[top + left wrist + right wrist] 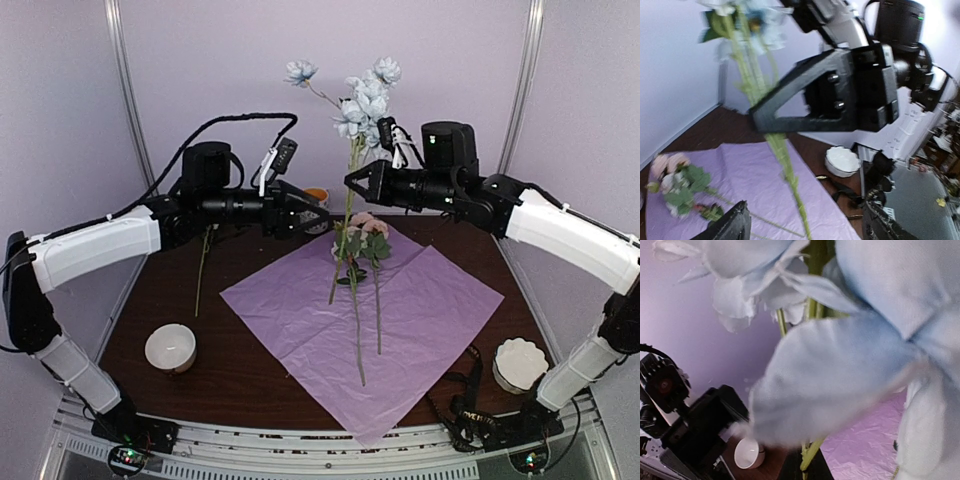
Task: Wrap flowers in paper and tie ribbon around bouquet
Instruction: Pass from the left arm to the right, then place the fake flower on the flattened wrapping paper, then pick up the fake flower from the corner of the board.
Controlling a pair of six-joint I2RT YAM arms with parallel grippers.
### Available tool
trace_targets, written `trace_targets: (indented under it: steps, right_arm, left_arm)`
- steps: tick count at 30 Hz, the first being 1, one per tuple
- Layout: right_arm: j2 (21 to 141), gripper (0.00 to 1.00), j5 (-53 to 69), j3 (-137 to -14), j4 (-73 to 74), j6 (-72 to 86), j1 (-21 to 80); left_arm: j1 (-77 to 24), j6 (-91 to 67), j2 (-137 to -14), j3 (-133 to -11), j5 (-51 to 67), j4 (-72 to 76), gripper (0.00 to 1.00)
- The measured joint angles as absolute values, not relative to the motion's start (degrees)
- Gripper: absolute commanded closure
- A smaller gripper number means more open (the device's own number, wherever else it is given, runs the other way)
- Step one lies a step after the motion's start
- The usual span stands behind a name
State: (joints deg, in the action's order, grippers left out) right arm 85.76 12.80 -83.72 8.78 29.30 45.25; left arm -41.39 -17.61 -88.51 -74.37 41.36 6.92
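The empty left gripper swings left in the top view next and lowers its open fingers around the loose green stem (202,266), which lies below it on that side.
My right gripper (351,182) is shut on the green stem (751,80) of the pale blue flowers (366,98), holding them upright above the paper (400,300). In the right wrist view the blue petals (850,355) fill the frame, with the stem (811,454) between dark fingers at the bottom. My left gripper (322,218) stands open just left of that stem. In its own view the lower stem (799,202) hangs between its spread fingers (735,225). Pink flowers (364,232) lie on the lilac paper. A black ribbon (840,186) lies near the paper's right corner.
A loose green stem (204,268) lies on the brown table left of the paper. A white cup (170,347) stands front left and a white fluted dish (522,364) front right. A patterned white mug, orange inside (317,194), sits behind the left gripper. Walls close the back and sides.
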Motion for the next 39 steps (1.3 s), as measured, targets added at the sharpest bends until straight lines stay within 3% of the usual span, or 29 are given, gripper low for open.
trace_targets:
  steps: [3, 9, 15, 18, 20, 25, 39]
  right_arm:
    - [89.6, 1.00, 12.1, -87.4, 16.8, 31.3, 39.9]
    - [102.9, 1.00, 16.4, -86.1, 25.8, 34.0, 33.4]
    - [110.6, 0.59, 15.6, -85.1, 32.7, 34.2, 33.5]
    - [110.5, 0.49, 12.9, -85.9, 35.1, 33.7, 33.5]
    - [110.4, 0.48, 10.8, -86.4, 36.1, 32.9, 33.5]
    - [109.1, 0.47, 7.2, -86.5, 38.5, 31.5, 33.8]
    - [100.2, 0.47, 3.4, -85.8, 40.6, 31.0, 35.4]
  left_arm:
    - [-37.0, -16.0, -89.1, -79.8, 32.2, -6.7, 0.28]
    - [-19.4, -17.3, -98.0, -85.2, 17.9, -23.6, 0.29]
    - [-11.3, -16.6, -111.2, -83.8, 6.0, -35.4, 0.30]
    - [-11.5, -15.8, -114.7, -83.8, 2.1, -39.3, 0.32]
    - [-11.7, -15.3, -115.5, -83.9, -0.8, -40.7, 0.32]
    - [-11.4, -14.5, -117.8, -86.8, -4.8, -42.4, 0.44]
    - [-10.4, -6.1, -132.2, -107.6, -0.6, -61.4, 0.52]
